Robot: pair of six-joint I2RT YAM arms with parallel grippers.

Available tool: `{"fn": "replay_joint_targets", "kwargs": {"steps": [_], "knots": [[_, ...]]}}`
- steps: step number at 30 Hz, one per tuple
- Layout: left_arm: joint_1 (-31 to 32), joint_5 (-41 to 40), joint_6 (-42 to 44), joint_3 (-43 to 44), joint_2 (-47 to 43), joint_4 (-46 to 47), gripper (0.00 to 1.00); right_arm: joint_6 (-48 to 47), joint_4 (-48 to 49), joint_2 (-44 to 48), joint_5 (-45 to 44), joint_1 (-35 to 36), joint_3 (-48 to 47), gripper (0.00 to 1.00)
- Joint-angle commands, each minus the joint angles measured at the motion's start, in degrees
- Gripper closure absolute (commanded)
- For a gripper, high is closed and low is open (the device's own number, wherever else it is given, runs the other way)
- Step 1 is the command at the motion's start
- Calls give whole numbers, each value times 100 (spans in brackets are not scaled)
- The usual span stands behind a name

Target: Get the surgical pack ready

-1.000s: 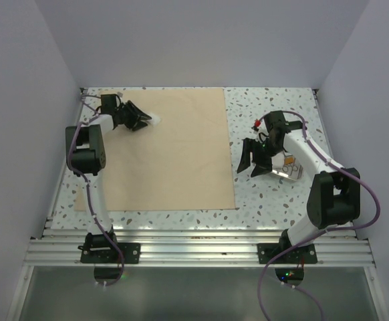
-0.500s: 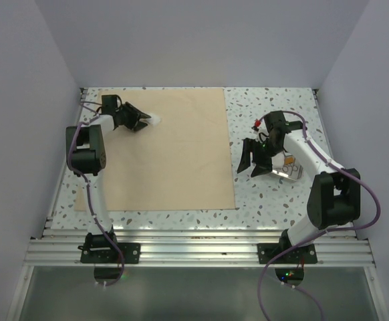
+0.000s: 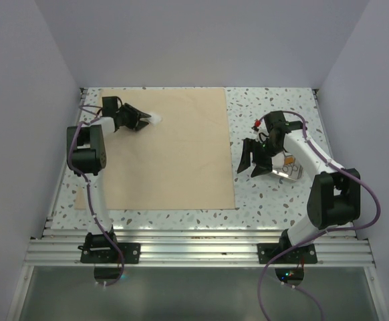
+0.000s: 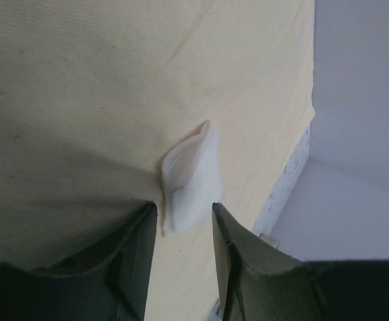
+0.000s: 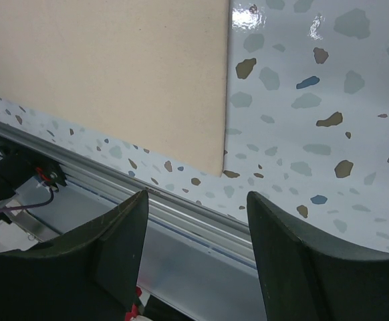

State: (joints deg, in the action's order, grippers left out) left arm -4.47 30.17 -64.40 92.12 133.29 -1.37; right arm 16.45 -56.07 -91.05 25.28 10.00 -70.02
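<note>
My left gripper is open, and the gauze's near end [image 3: 150, 120] [image 4: 184, 204] is already between my fingers. Next it needs to move slightly further over the gauze, stay low and close on that end.
The big tan sheet [image 3: 161, 147] lies flat on the speckled table. A white gauze square [image 3: 156, 119], partly folded up, rests on the sheet's far left part. My left gripper [image 3: 140, 120] lies low over the sheet, pointing at the gauze. In the left wrist view the gauze [image 4: 191, 174] has its near end between the fingertips of that gripper [image 4: 184, 206], whose jaws stand apart. The small steel tray [image 3: 289, 171], with small items in it, sits right of the sheet. My right gripper [image 3: 251, 162] hangs open and empty beside the tray, over bare table [image 5: 197, 194].
Purple-grey walls close the table on the left, the back and the right. The aluminium rail [image 3: 194, 241] with both arm bases runs along the near edge. The sheet's near right corner [image 5: 218, 167] shows in the right wrist view.
The left gripper's jaws have narrowed a little around the gauze's near end and the wrist has shifted slightly. The gauze and the right arm have not moved.
</note>
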Motion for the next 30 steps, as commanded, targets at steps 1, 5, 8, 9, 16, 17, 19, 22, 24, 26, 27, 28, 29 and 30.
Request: {"fn": "replay_joint_targets", "kwargs": {"steps": [1, 5, 8, 9, 16, 17, 19, 22, 24, 26, 27, 28, 29, 30], "knots": [[43, -179, -37, -45, 232, 233, 58, -54, -9, 105, 83, -7, -73, 36], [60, -170, -125, -53, 258, 303, 59, -63, 0, 70, 83, -15, -73, 36], [78, -178, -187, -27, 302, 356, 59, -54, 9, 69, 83, -16, -56, 36], [78, -170, -204, -18, 311, 356, 60, -63, 0, 61, 83, -7, -47, 36], [139, -161, -292, 43, 434, 523, 61, -71, 17, 78, 74, -7, -3, 36], [139, -152, -284, 61, 443, 541, 61, -63, 18, 69, 65, -7, -3, 36], [148, -152, -275, 52, 460, 593, 63, -71, 18, 78, 74, -16, -3, 36], [148, -161, -275, 61, 478, 629, 69, -63, 9, 78, 74, -16, -12, 36], [157, -187, -266, 43, 478, 620, 71, -71, 9, 87, 74, -7, -12, 36], [157, -187, -240, 43, 469, 620, 74, -63, 18, 87, 56, -7, -3, 36], [157, -205, -240, 35, 461, 629, 76, -71, 26, 87, 65, -7, -3, 36], [157, -187, -240, 34, 478, 646, 80, -63, 26, 87, 74, -7, 6, 36], [157, -196, -240, 34, 478, 690, 84, -63, 35, 87, 65, -7, 6, 36], [157, -187, -240, 43, 478, 699, 87, -63, 35, 96, 74, -7, 6, 36]]}}
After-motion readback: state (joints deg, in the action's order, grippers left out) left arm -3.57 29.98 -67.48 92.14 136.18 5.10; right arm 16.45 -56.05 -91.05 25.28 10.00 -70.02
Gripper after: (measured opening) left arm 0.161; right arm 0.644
